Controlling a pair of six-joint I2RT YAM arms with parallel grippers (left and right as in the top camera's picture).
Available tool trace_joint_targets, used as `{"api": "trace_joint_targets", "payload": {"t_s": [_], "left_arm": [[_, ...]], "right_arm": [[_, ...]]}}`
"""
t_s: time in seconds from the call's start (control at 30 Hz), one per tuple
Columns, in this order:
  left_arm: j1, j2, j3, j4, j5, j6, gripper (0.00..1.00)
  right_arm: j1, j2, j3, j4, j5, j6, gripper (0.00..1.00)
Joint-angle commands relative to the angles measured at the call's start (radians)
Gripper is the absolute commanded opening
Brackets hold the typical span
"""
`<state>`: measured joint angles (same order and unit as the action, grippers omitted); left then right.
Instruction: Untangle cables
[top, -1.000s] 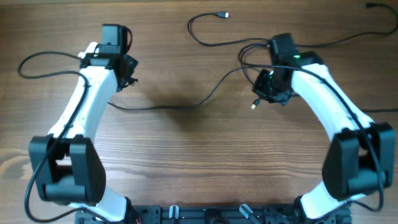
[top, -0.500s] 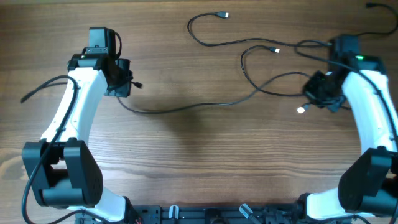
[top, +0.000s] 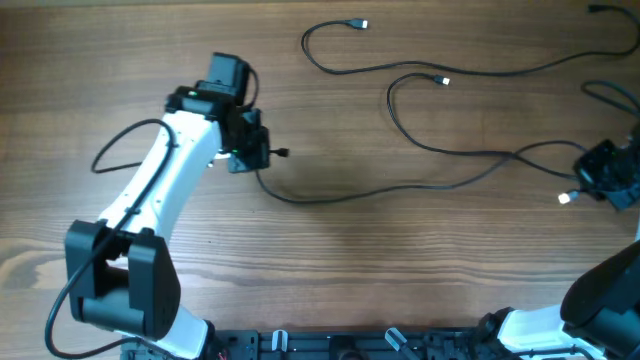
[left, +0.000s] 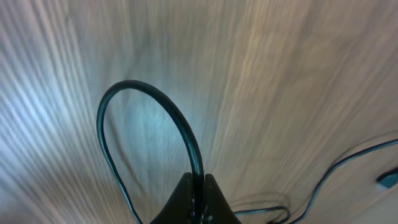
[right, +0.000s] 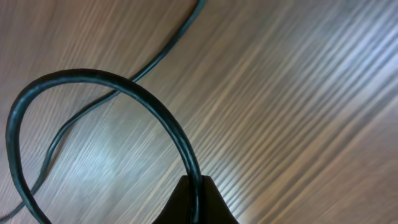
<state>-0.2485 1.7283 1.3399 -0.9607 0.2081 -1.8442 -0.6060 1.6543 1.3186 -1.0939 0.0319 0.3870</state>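
Next I need to move my right gripper back and to the right in the overhead view, over bare tabletop, and release the cable, since it crosses the second cable.
Thin black cables lie across the wooden table. My left gripper is shut on one cable near its plug; that cable runs right toward my right gripper. In the left wrist view the cable arches up out of the shut left gripper. My right gripper, at the table's right edge, is shut on a cable that loops above it; a light plug tip sticks out beside it. A second cable ends in a plug. A third cable ends in a plug.
The left arm's own thicker wire bows out to the left of the arm. Another plug end lies at the far right corner. The arm bases stand along the front edge.
My left gripper has swung right and toward the front with its cable end. My right gripper has pulled its cable out to the right edge, stretching the cable between them and opening the loops.
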Motion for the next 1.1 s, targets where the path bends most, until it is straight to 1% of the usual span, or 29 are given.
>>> {"api": "trace_joint_targets", "payload": {"t_s": [0.0,0.07,0.17,0.27,0.43,0.6,0.7,0.83,0.97,1.07], "left_arm": [[-0.087,-0.025,-0.001,-0.003,-0.008,-0.206,0.04],[-0.131,-0.025,-0.001,-0.008,-0.019,-0.247,0.04],[-0.184,-0.025,-0.001,-0.066,-0.023,-0.335,0.04],[-0.235,-0.025,-0.001,-0.116,-0.025,-0.337,0.04],[-0.274,-0.025,-0.001,-0.150,-0.025,-0.337,0.04],[-0.287,-0.025,-0.001,-0.204,-0.026,-0.337,0.04],[-0.288,-0.024,-0.001,-0.227,-0.026,-0.337,0.04],[-0.294,-0.016,-0.001,-0.230,-0.025,-0.337,0.04],[-0.320,0.031,-0.001,-0.234,-0.024,-0.337,0.04],[-0.344,0.067,-0.001,-0.231,0.002,-0.337,0.04]], "right_arm": [[-0.078,-0.018,-0.003,0.019,0.028,-0.046,0.04],[-0.115,-0.018,-0.003,0.034,0.028,-0.046,0.04],[-0.166,-0.018,-0.003,0.069,0.029,-0.046,0.04],[-0.225,-0.018,-0.003,0.129,0.028,-0.041,0.04],[-0.306,-0.018,-0.003,0.223,0.036,0.008,0.04],[-0.364,-0.018,-0.003,0.309,0.155,0.008,0.04],[-0.377,-0.018,-0.003,0.323,0.217,0.006,0.04],[-0.381,-0.016,-0.004,0.313,0.248,0.006,0.04],[-0.381,0.009,-0.005,0.312,0.340,0.005,0.04],[-0.383,0.035,-0.005,0.315,0.354,0.005,0.04]]}}
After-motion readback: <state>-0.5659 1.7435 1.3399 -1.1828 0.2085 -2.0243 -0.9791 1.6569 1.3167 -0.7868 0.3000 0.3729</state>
